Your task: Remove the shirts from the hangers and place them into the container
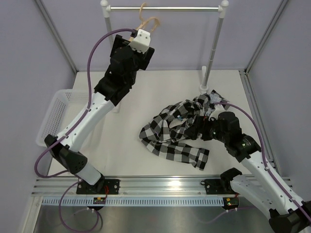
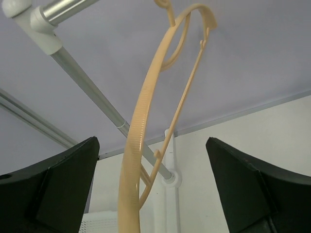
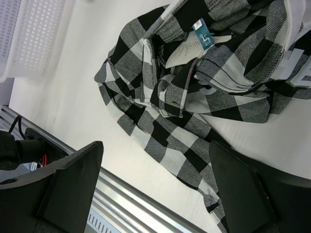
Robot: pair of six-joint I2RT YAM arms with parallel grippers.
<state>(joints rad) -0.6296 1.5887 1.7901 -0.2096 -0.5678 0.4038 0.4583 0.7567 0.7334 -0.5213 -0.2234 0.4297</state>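
Observation:
The shirt's labelled collar [image 1: 181, 119] lies below my left gripper and the hanger is bare, so my left gripper will swing down to its right in the top view onto the collar.
The black-and-white checked shirt [image 1: 177, 132] lies crumpled on the table right of centre, off its hanger; in the right wrist view the shirt [image 3: 194, 92] shows a blue label at the collar. The bare tan hanger [image 1: 148, 22] hangs from the rail. My left gripper [image 1: 147, 30] is raised to it. In the left wrist view the hanger [image 2: 138, 126] stands between the wide-apart jaws of the left gripper [image 2: 153, 194], touching neither. My right gripper [image 1: 204, 128] hovers open over the shirt's near edge, its jaws [image 3: 155, 194] empty. The white container [image 1: 54, 114] sits at the table's left edge.
The metal rail [image 1: 165, 8] on white posts [image 1: 214, 43] spans the back of the table; it also crosses the left wrist view [image 2: 92, 92]. The container's mesh wall [image 3: 29, 39] shows top left in the right wrist view. An aluminium track [image 1: 160, 183] runs along the near edge.

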